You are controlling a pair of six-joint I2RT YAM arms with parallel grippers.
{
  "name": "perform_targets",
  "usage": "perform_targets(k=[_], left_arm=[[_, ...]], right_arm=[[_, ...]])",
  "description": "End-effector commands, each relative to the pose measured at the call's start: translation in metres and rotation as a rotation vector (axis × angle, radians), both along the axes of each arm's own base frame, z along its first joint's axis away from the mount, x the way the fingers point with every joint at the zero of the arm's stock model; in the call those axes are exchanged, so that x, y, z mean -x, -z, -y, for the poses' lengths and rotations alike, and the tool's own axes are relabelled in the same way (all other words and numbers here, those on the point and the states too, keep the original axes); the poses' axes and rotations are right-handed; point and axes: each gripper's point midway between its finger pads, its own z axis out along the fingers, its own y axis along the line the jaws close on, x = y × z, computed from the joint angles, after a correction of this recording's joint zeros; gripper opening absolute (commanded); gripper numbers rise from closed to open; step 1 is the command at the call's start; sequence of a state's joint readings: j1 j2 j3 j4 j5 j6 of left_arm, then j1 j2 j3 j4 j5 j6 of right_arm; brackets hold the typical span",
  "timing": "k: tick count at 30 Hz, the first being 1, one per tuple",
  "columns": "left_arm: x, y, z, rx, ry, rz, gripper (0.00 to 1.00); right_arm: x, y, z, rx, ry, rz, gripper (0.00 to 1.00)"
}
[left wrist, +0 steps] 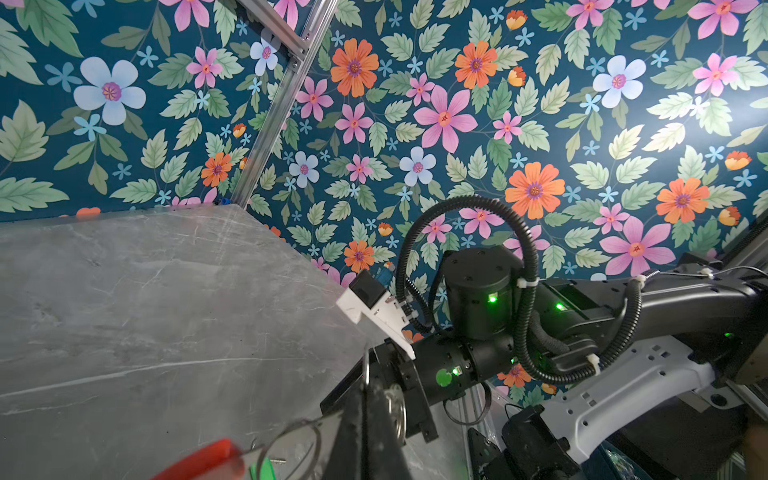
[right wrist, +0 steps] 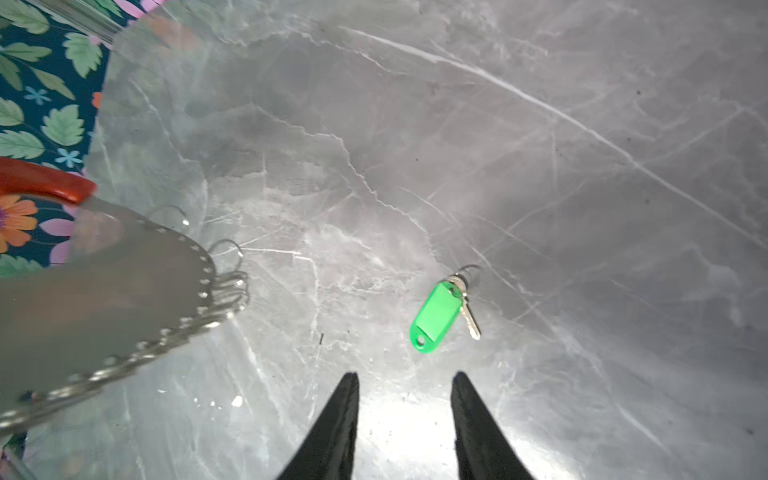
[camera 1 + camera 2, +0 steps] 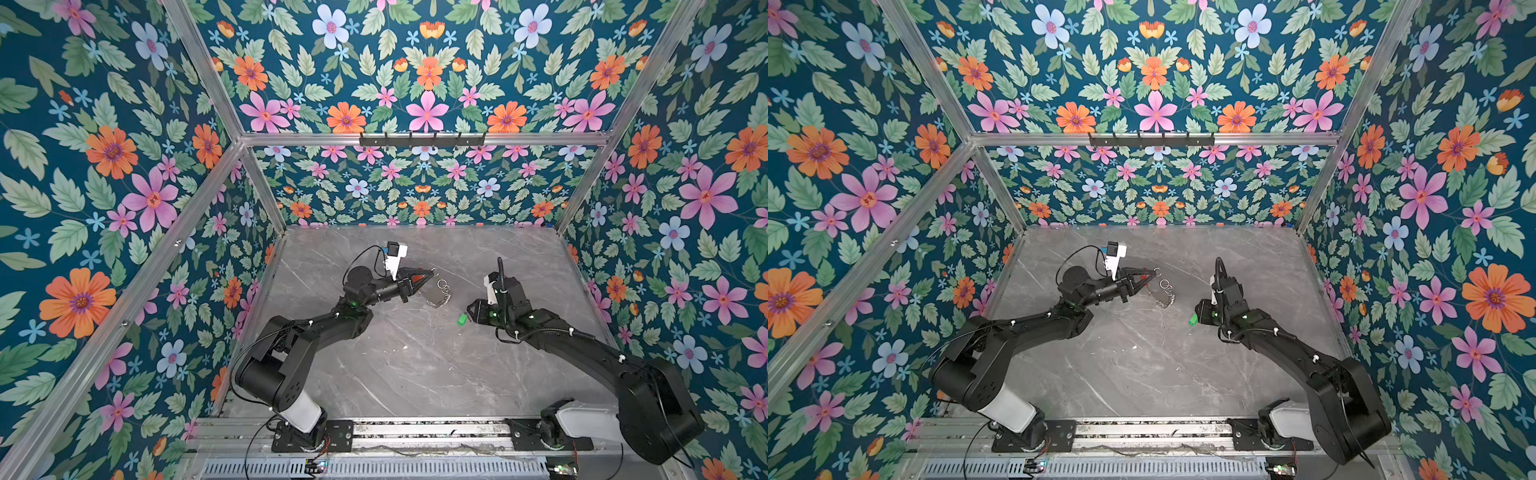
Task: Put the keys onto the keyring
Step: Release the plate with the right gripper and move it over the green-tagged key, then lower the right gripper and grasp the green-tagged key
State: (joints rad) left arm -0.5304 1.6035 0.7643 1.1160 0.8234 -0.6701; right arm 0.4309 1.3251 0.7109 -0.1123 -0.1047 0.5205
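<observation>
The key lies flat on the tabletop, so I will next move my right gripper down with its open fingers around the small metal key [image 2: 469, 315] beside the green tag.
The keyring [image 3: 439, 296] is a grey metal plate with a red arc and several small silver loops along its rim. It hangs just above the table from my left gripper [image 3: 430, 274], which is shut on its upper part by the red arc. In the right wrist view the keyring [image 2: 108, 299] fills the side of the frame. The keys [image 3: 462, 319] lie flat on the table: a green plastic tag and a small metal key [image 2: 436, 318]. My right gripper [image 2: 404, 376] stands open just short of them, with nothing between its fingers. The left wrist view shows my left gripper [image 1: 366, 392] shut on a thin metal ring.
Grey marble table [image 3: 415, 374] boxed in by floral walls on three sides. A black hook rail [image 3: 422, 139] is fixed high on the back wall. Both arm bases sit on the front rail [image 3: 428, 430].
</observation>
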Motion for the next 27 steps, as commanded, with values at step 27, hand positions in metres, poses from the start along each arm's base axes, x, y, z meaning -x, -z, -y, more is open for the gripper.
perform_targets(k=[27], left_arm=[[0.0, -0.008, 0.003, 0.0, 0.013, 0.035, 0.0]], right_arm=[[-0.029, 0.069, 0.002, 0.137, 0.062, -0.233, 0.26]])
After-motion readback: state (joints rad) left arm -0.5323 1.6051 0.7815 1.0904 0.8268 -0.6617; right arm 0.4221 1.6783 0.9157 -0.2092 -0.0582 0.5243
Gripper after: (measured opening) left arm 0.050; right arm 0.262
